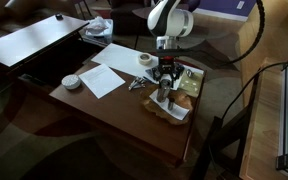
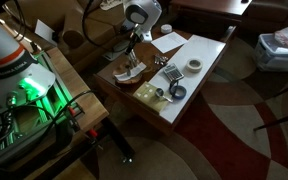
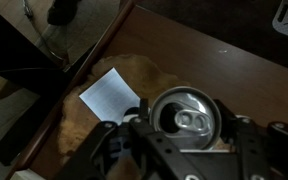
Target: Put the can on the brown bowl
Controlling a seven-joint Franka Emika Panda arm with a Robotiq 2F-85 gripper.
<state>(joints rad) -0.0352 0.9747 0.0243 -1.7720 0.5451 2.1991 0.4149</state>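
Observation:
The can (image 1: pixel 165 98) is already hanging upright over the flat brown slab. My gripper should move down next toward the middle of the brown slab and let go of the can there.
My gripper (image 3: pixel 189 140) is shut on the can (image 3: pixel 189 113), a metal cylinder with a silvery round top, with one finger on each side of it. The can hangs upright over the flat brown slab, which has an uneven edge and a white paper-like piece (image 3: pixel 109 95) on it. In an exterior view the gripper (image 1: pixel 165 78) holds the can (image 1: pixel 165 98) over the slab (image 1: pixel 187 98) near the table's edge. In an exterior view the gripper (image 2: pixel 130 62) stands over the slab; the can is hard to make out there.
On the wooden table (image 1: pixel 104 105) lie a pale tape-like ring (image 1: pixel 145 60), a white sheet of paper (image 1: pixel 104 78), a small round white dish (image 1: pixel 72 81) and a small metal item (image 1: pixel 136 84). The tape ring (image 2: pixel 194 65) and dark round items (image 2: pixel 175 92) lie further along the table.

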